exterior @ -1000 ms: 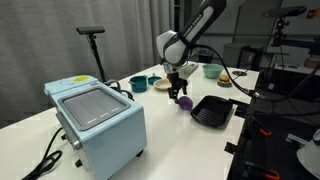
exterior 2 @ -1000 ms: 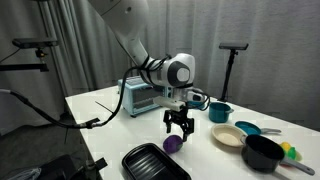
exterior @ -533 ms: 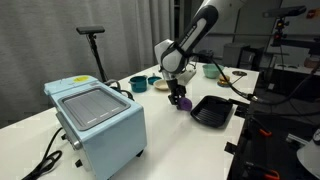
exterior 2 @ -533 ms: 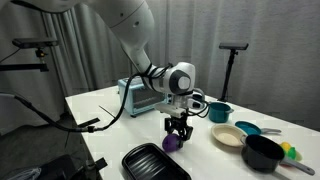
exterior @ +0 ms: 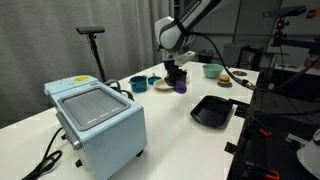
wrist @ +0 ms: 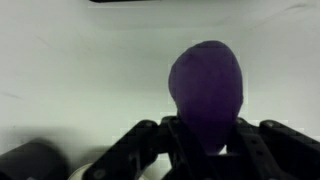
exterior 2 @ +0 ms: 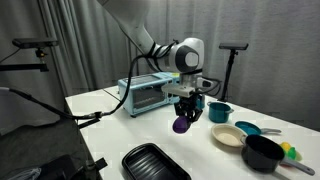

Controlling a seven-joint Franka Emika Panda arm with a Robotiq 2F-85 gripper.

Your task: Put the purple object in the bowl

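Note:
My gripper should next carry the purple object outward over the shallow cream bowl (exterior 2: 228, 134) (wrist: 82, 173), then lower it and let it go, because the object is still above bare table.
The purple object (exterior 2: 181, 125) is a small rounded lump hanging above the white table, clear of the surface. My gripper (exterior 2: 183, 118) is shut on it from above. In the wrist view the purple object (wrist: 207, 80) fills the space between the dark fingers (wrist: 140, 140), and the gripper (wrist: 205, 128) clamps its lower part. In an exterior view the gripper (exterior: 177, 82) holds the purple object (exterior: 180, 87) just beside the bowl (exterior: 161, 87). The bowl (exterior 2: 227, 136), a shallow cream dish, lies on the table a little off from the held lump.
A black tray (exterior 2: 155, 163) (exterior: 212, 110) lies near the table's front edge. A teal bowl (exterior 2: 220, 112), a black saucepan (exterior 2: 262, 152) and a pale blue toaster oven (exterior: 95, 118) stand around. Cables run over the table by the oven.
The gripper closed on the purple object where it lay by the black tray, then lifted it off the table and carried it toward the bowls.

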